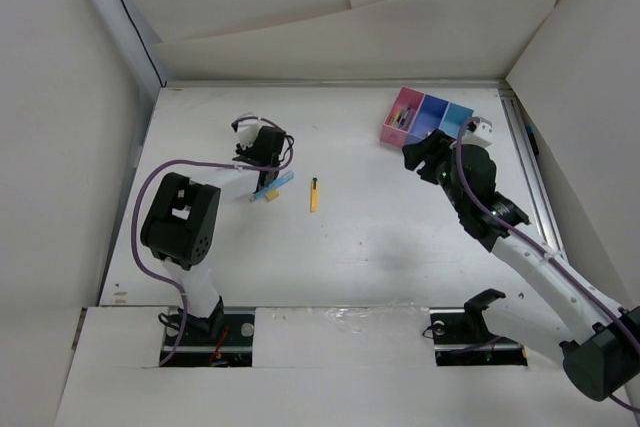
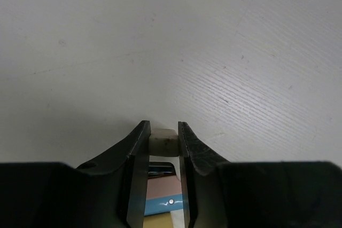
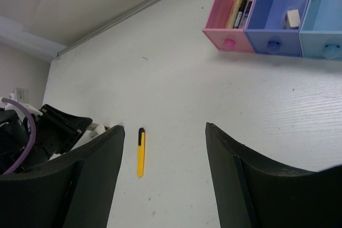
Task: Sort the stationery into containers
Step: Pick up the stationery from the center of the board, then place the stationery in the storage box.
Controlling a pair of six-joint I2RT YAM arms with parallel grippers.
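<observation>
My left gripper has the tray's dark blue section (image 1: pixel 429 116), which already holds a white block, on its right in the top view, so next I will rise and cross over it to release.
My left gripper (image 2: pixel 163 130) is shut on a small white block (image 2: pixel 163 142) low over the table; in the top view this gripper (image 1: pixel 266 175) is at the left middle, over a light blue pen (image 1: pixel 281 183). A yellow pen with a black end (image 1: pixel 313 194) lies just right of it and also shows in the right wrist view (image 3: pixel 140 152). My right gripper (image 3: pixel 164 127) is open and empty, in the air near the tray (image 1: pixel 425 117). The pink compartment (image 3: pixel 224 28) holds several pens, the dark blue compartment (image 3: pixel 267 30) holds a white block, and the cyan compartment (image 3: pixel 323 30) is cut off by the frame.
White walls (image 1: pixel 80 147) close in the table on the left, back and right. A metal rail (image 1: pixel 530 177) runs along the right edge. The tray stands at the back right beside the right arm (image 1: pixel 480 197).
</observation>
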